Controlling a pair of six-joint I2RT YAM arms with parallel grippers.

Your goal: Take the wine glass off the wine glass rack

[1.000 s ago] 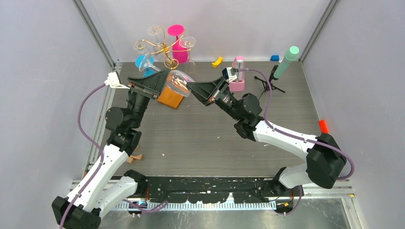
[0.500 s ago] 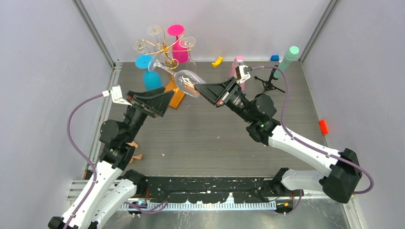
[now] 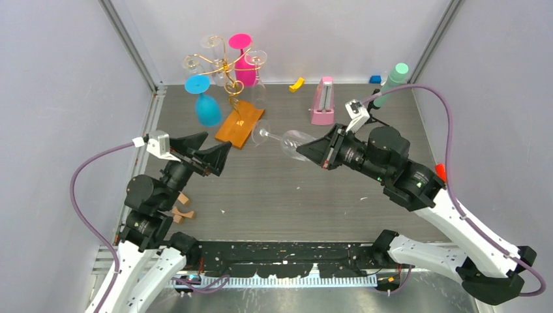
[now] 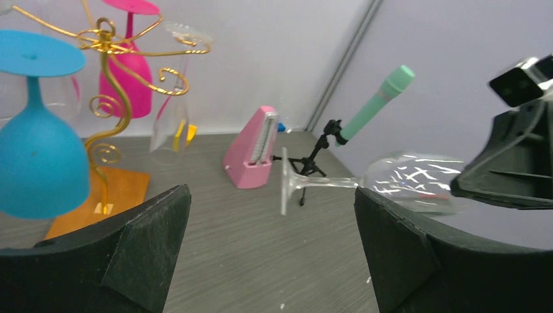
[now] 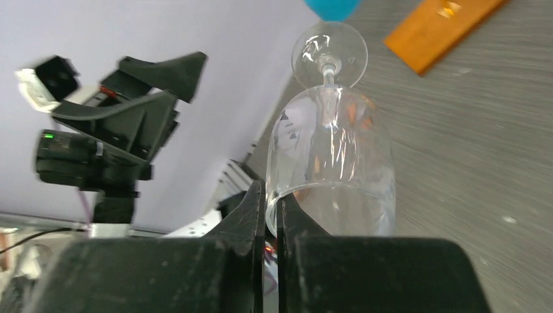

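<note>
Next, my right gripper tilts downward and lowers the glass's foot onto the bare tabletop to the right in the top view, since the glass lies sideways midair.
My right gripper [image 3: 312, 151] is shut on the rim of a clear wine glass [image 3: 287, 139], one finger inside the bowl and one outside, seen close in the right wrist view [image 5: 329, 163]. The glass lies sideways in the air, foot [image 3: 259, 132] toward the rack, apart from it. It also shows in the left wrist view [image 4: 404, 184]. The wine glass rack [image 3: 225, 65], gold wire on an orange base [image 3: 242, 124], still holds a blue glass [image 3: 207, 109], a pink glass [image 3: 244, 65] and clear glasses. My left gripper [image 3: 210, 153] is open and empty, left of the held glass.
A pink metronome [image 3: 323, 101] stands behind the held glass. A green microphone on a small black stand [image 3: 388, 85] is at the back right. A yellow piece [image 3: 297, 83], a blue block [image 3: 375, 79] and a red block [image 3: 441, 172] lie near the walls.
My right gripper has pulled the clear glass away from the rack, toward the right and front, and tipped it sideways. My left gripper has drawn back from the rack's base.
</note>
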